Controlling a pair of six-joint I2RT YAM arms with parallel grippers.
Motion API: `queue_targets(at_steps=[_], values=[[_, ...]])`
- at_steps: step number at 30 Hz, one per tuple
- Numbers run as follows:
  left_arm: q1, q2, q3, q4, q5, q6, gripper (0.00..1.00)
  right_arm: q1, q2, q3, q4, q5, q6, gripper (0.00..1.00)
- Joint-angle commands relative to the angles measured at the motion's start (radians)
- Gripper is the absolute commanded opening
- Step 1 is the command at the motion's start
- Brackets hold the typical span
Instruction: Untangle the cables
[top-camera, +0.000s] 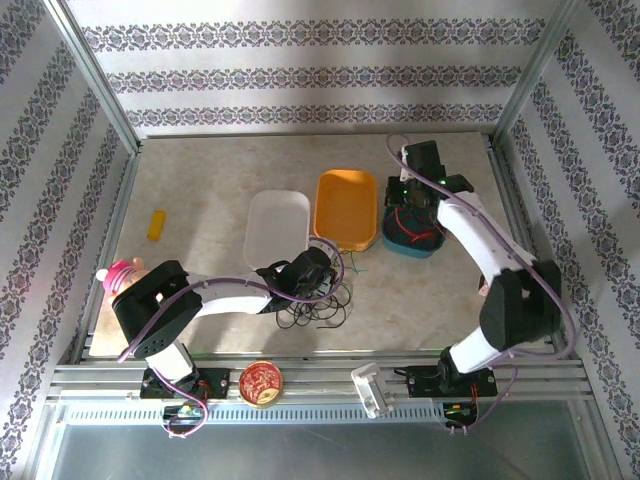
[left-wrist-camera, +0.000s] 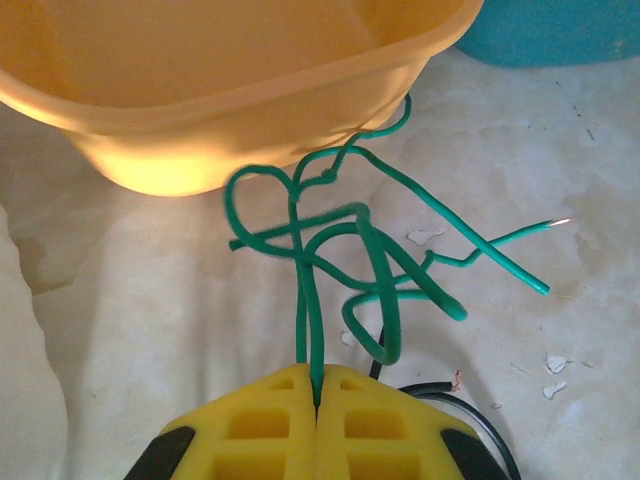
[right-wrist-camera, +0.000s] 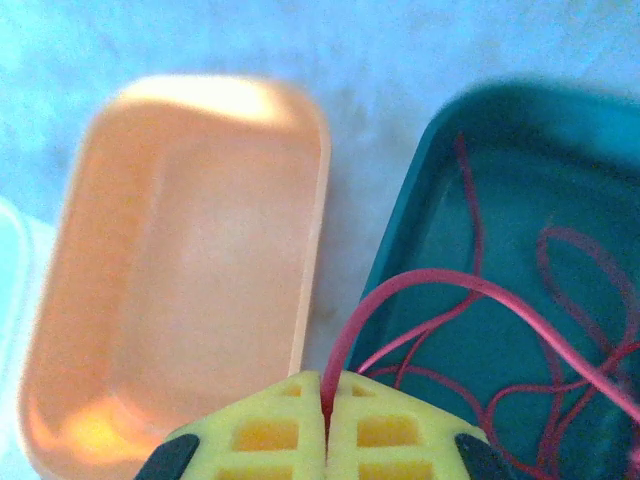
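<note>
My right gripper should next move in over the teal tray, then go down and let go of the red cable where the tray's red loops lie.
My left gripper is shut on a green cable, pinched between the yellow fingertips. The strand loops in a loose knot over the table just in front of the orange tray. A black cable curls under the right finger. From above, my left gripper hangs over a pile of black cables. My right gripper is shut on a red cable that arches into the teal tray, where more red loops lie. In the top view my right gripper hovers at the teal tray.
Three trays sit in a row: white, orange, teal. A yellow block lies far left, a pink object by the left arm. A round tin and a clear piece rest on the front rail.
</note>
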Motion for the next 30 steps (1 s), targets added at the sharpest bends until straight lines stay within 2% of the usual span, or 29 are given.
queue_targets(at_steps=[1,6,10,13,17,20,24,30], values=[[0.008,-0.002,0.031,0.004,-0.003,0.006,0.00,0.003,-0.086,0.050,0.035,0.069,-0.087,0.00],[0.008,0.003,0.031,0.003,-0.002,0.008,0.00,0.001,-0.099,0.090,0.063,-0.057,-0.155,0.00],[0.008,0.008,0.032,0.004,-0.001,0.003,0.00,-0.021,-0.062,0.092,0.067,-0.117,-0.125,0.00],[0.008,0.008,0.028,0.005,-0.001,-0.003,0.00,-0.047,-0.035,0.046,0.084,-0.062,-0.066,0.00],[0.006,0.002,0.022,0.010,-0.001,-0.006,0.00,-0.067,-0.017,-0.051,0.115,0.088,0.017,0.00],[0.006,0.002,0.022,0.008,-0.003,0.000,0.00,-0.074,-0.007,-0.133,0.152,0.128,0.076,0.00],[0.006,0.003,0.024,0.008,0.002,0.000,0.00,-0.078,0.053,-0.180,0.146,0.125,0.137,0.00],[0.006,0.003,0.027,0.005,0.002,0.002,0.00,-0.111,0.174,-0.199,0.213,-0.019,0.210,0.00]])
